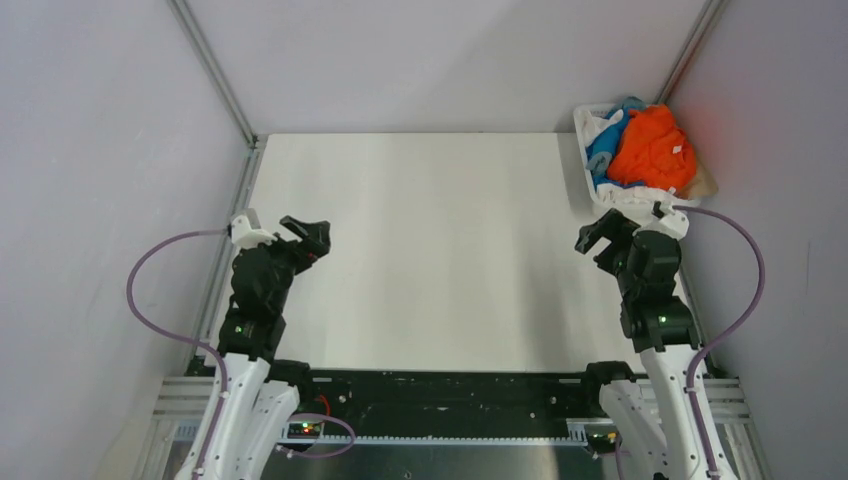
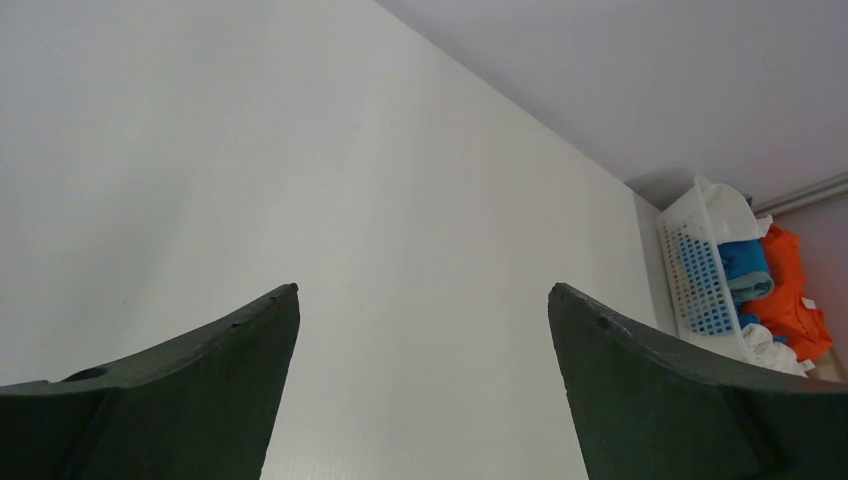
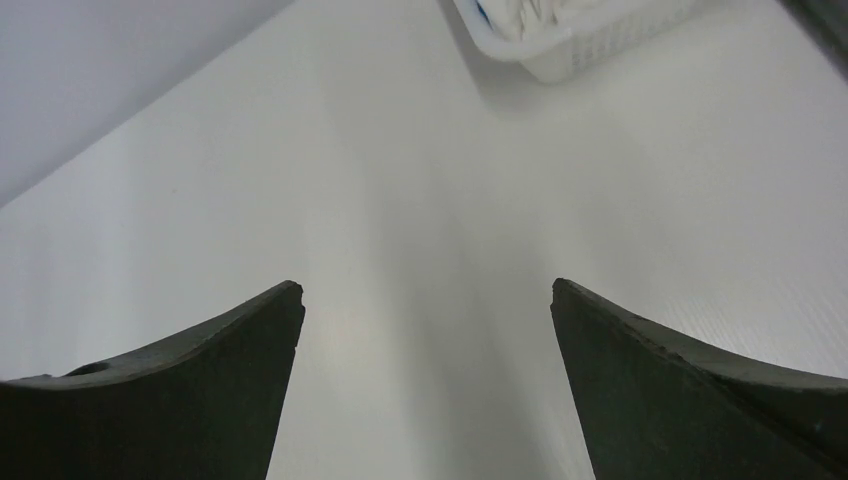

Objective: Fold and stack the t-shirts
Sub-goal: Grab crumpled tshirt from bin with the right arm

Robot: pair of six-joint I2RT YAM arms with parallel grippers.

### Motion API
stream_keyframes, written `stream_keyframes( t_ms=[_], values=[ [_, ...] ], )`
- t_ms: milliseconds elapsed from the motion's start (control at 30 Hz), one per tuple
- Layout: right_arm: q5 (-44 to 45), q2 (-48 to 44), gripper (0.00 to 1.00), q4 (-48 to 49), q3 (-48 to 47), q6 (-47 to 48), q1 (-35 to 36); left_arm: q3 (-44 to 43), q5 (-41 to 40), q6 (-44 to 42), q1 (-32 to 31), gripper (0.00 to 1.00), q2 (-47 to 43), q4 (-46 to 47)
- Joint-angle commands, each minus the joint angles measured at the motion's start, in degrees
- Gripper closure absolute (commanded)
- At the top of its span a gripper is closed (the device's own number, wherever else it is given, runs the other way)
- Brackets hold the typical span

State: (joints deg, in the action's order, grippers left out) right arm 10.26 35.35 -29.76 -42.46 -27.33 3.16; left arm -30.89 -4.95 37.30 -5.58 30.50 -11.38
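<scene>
I will next reach outward with my right gripper, past the basket's near rim and down onto the shirt's middle, because that bright orange t-shirt is on top of the heap there.
The t-shirts lie heaped in a white plastic basket at the table's far right corner. The bright orange one with a small white tag is on top, a blue one to its left, white cloth at the near rim, a beige one at the right. The left wrist view shows the basket, the blue shirt and the orange shirt far off. My left gripper is open and empty at the table's left. My right gripper is open and empty just near of the basket.
The white table top is walled by grey panels at left, back and right. The basket's lower corner shows at the top of the right wrist view. The arm bases and a black rail lie at the near edge.
</scene>
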Motion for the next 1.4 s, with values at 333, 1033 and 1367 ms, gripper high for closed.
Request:
stream_keyframes(
  t_ms=[333,1033,1367],
  values=[
    [-6.1,40.5,0.00,12.6,-32.5,2.4,-19.8,0.2,-3.1,-2.3,0.4,0.02,0.0,0.6],
    [-3.4,88.8,0.14,-0.8,-74.2,3.0,-19.1,4.0,-15.0,-0.3,0.5,0.02,-4.1,0.6],
    [-1.3,85.6,0.89,3.3,-74.8,4.8,-18.4,3.4,-13.6,-0.9,0.5,0.02,-2.3,0.6]
  ],
)
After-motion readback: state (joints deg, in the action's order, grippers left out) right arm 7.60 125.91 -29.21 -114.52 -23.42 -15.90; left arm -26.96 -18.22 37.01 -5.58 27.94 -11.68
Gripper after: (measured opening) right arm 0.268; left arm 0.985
